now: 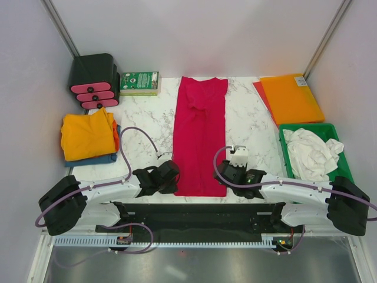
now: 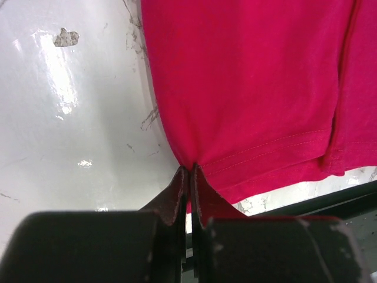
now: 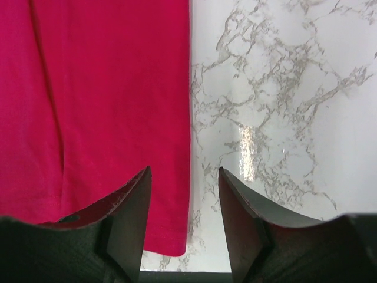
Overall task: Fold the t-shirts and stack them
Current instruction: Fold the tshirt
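The shirt's side edge at the loose hem corner will be between my right gripper's fingers as the gripper lowers backward over it. Then the gripper will close.
The crimson-red t-shirt (image 1: 200, 138) lies as a long narrow strip down the middle of the marble table, collar end far. My left gripper (image 2: 189, 167) is shut on the shirt's near-left hem corner (image 2: 259, 159), and the cloth puckers at the fingertips. My right gripper (image 3: 184, 171) is open low over the shirt's near-right corner, its left finger above the red cloth (image 3: 106, 106) and its right finger above bare marble. A folded golden-yellow t-shirt (image 1: 88, 135) rests on a blue one (image 1: 97, 159) at the left. A crumpled white t-shirt (image 1: 312, 153) fills the green tray (image 1: 344, 162).
A stiff orange sheet (image 1: 291, 97) lies at the back right above the tray. A black box with pink drawers and black knobs (image 1: 94, 79) and a green-and-white packet (image 1: 140, 82) stand at the back left. The table's near edge runs just behind both grippers.
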Available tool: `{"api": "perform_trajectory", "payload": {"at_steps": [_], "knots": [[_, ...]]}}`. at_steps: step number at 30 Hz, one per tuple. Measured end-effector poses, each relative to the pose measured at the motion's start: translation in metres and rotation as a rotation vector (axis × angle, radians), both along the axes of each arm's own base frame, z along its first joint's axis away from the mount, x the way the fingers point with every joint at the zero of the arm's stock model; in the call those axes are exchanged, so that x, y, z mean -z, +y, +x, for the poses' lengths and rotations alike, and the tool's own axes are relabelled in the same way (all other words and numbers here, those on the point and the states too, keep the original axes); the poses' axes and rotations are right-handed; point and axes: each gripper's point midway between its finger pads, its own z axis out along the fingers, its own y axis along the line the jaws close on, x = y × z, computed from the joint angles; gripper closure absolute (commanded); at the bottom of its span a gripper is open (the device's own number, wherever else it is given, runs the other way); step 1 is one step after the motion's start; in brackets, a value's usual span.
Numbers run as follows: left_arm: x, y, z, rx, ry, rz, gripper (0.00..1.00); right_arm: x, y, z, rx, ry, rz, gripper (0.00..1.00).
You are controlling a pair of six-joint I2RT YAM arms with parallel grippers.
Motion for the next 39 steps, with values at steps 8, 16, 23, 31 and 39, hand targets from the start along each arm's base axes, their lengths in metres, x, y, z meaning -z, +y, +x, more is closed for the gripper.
{"api": "perform_trajectory", "payload": {"at_steps": [8, 16, 23, 31, 39], "knots": [[0.0, 0.0, 0.0, -0.002, 0.001, -0.001, 0.98, 0.01, 0.01, -0.028, -0.052, 0.025, 0.023, 0.43], [0.0, -0.001, -0.001, -0.002, 0.0, 0.0, 0.98, 0.033, 0.009, -0.041, -0.051, 0.069, -0.031, 0.44], [0.0, -0.001, -0.001, -0.002, 0.001, 0.0, 0.98, 0.042, 0.006, -0.043, -0.021, 0.105, -0.094, 0.74], [0.0, -0.002, -0.002, 0.004, 0.0, 0.0, 0.98, 0.042, 0.008, -0.046, 0.018, 0.126, -0.083, 1.0], [-0.001, -0.004, -0.005, 0.018, 0.0, 0.003, 0.98, 0.034, 0.004, -0.052, 0.028, 0.131, -0.058, 1.0]]}}
